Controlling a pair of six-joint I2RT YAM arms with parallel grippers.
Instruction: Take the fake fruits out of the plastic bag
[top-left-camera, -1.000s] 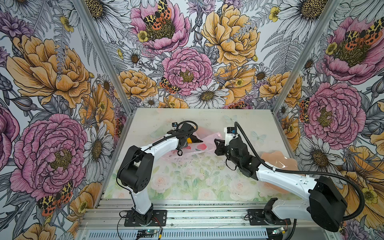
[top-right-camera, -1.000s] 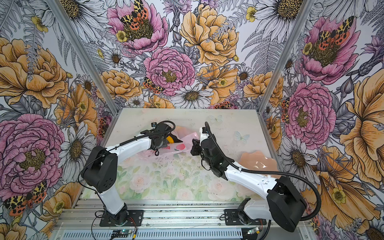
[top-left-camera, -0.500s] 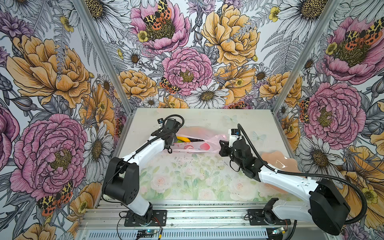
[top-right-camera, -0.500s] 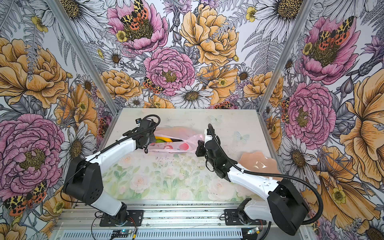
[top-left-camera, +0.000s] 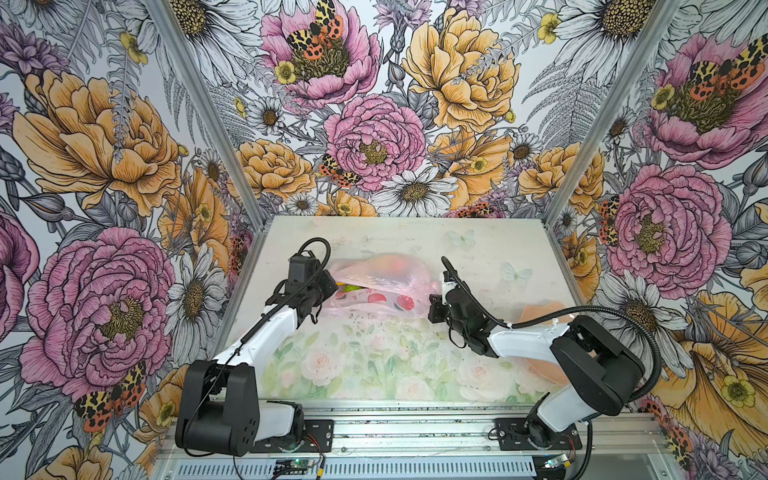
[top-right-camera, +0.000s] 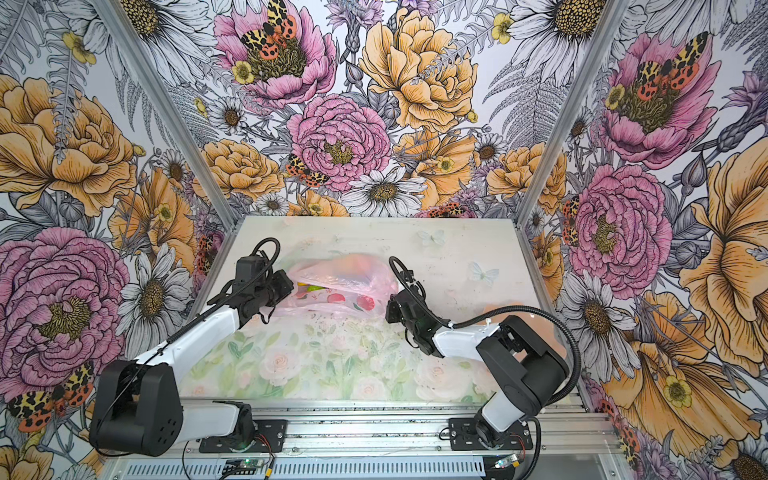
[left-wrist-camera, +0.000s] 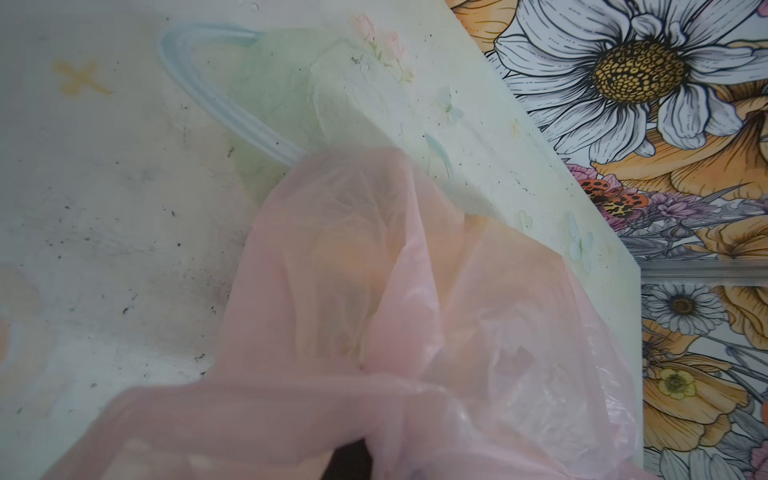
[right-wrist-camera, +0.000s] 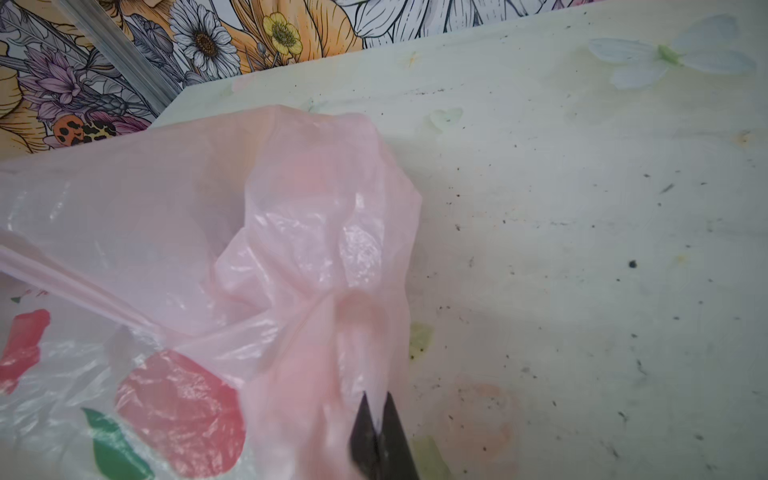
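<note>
My right gripper is going to lift the bag's bunched fold (top-left-camera: 436, 290) (right-wrist-camera: 352, 344) between its fingers next and tilt up to make the bag's narrow opening beside the fold wider. Then it will let go of the fold.
The pale-pink plastic bag (top-left-camera: 384, 276) (top-right-camera: 345, 272) lies stretched across the far middle of the table, with red printed circles on its near side. At its left end, yellow and green fake fruits (top-left-camera: 351, 286) (top-right-camera: 311, 287) show in the mouth, and an orange shape glows through the film. My left gripper (top-left-camera: 328, 286) (top-right-camera: 289, 286) is shut on the bag's left end. In the left wrist view the film (left-wrist-camera: 374, 311) covers the jaws. My right gripper (top-left-camera: 432, 305) (right-wrist-camera: 376, 405) is shut on a fold at the bag's right end (right-wrist-camera: 249, 216).
A peach scalloped plate (top-left-camera: 536, 311) lies at the right side of the table, partly behind my right arm. Flowered walls close in the table on three sides. Both arms reach in from the rail at the front edge.
My left gripper has moved left to the bag's left end and shut on it. My right gripper has moved down with its fold. The bag now lies stretched wider.
</note>
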